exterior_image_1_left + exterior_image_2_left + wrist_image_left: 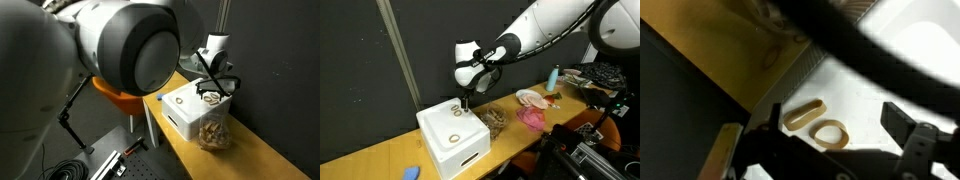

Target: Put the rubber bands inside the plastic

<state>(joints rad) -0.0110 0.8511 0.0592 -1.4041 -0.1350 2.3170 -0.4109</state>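
My gripper first turns and lowers past the flatter rubber band near the box's edge next, to get onto the rounder tan rubber band.
Two loose tan rubber bands [805, 114] lie side by side on top of the white box [440, 150]. My gripper [835, 125] hangs just above them, open, with one dark finger [898, 122] on each side and nothing held. In both exterior views the gripper [465, 100] hovers over the box's far end. The plastic [212, 133], a small clear crinkly bag, stands against the box and holds a clump of tan rubber bands; it also shows in an exterior view as the plastic [495, 122].
The box [190, 112] sits on a wooden table [255, 160] next to a dark curtain. Pink cloth [532, 117], a white bowl [528, 97] and a blue bottle [553, 77] lie further along the table. An orange object [115, 97] sits beyond the table edge.
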